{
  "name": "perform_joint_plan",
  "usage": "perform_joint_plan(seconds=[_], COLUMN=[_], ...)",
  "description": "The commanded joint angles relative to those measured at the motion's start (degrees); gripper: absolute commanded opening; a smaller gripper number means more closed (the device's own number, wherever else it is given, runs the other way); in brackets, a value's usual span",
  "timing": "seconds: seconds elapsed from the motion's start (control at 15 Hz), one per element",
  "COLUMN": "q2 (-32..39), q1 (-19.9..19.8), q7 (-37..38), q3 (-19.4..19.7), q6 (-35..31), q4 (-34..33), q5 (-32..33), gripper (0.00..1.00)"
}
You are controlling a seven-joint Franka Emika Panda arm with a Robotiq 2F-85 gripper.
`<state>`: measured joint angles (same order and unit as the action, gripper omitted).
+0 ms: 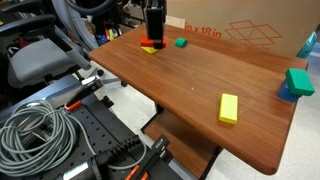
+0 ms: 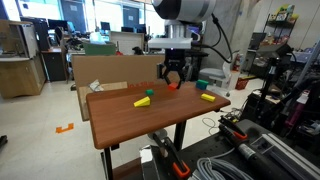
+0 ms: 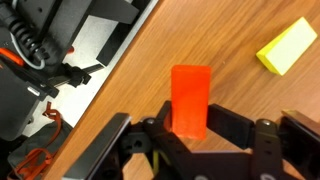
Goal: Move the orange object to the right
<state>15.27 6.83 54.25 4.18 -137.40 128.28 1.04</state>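
Observation:
Next, my gripper needs to move across toward the green-and-blue stack, then down to bare tabletop short of it, to release the orange object clear of blocks.
The orange object is a small flat orange-red block standing between my gripper's two black fingers in the wrist view. The fingers are closed against its sides. In both exterior views the gripper points straight down at the far end of the wooden table, and the orange block is held between its fingertips, well above the tabletop. A small yellow block lies a short way off from it.
A larger yellow block lies near the table's other end. A green block and a green-and-blue stack sit along the edge by a cardboard box. Cables lie on the floor.

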Motion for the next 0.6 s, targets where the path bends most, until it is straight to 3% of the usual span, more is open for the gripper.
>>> perform_joint_plan(seconds=[0.0,0.53], q2=[0.8,7.49], q1=[-1.56,-2.87], q7=[-0.57,1.62], q3=[0.79,4.48], q6=[3.78,3.6], q4=[-4.23,-13.31], q5=[1.29,5.71], gripper=[0.15,0.15])
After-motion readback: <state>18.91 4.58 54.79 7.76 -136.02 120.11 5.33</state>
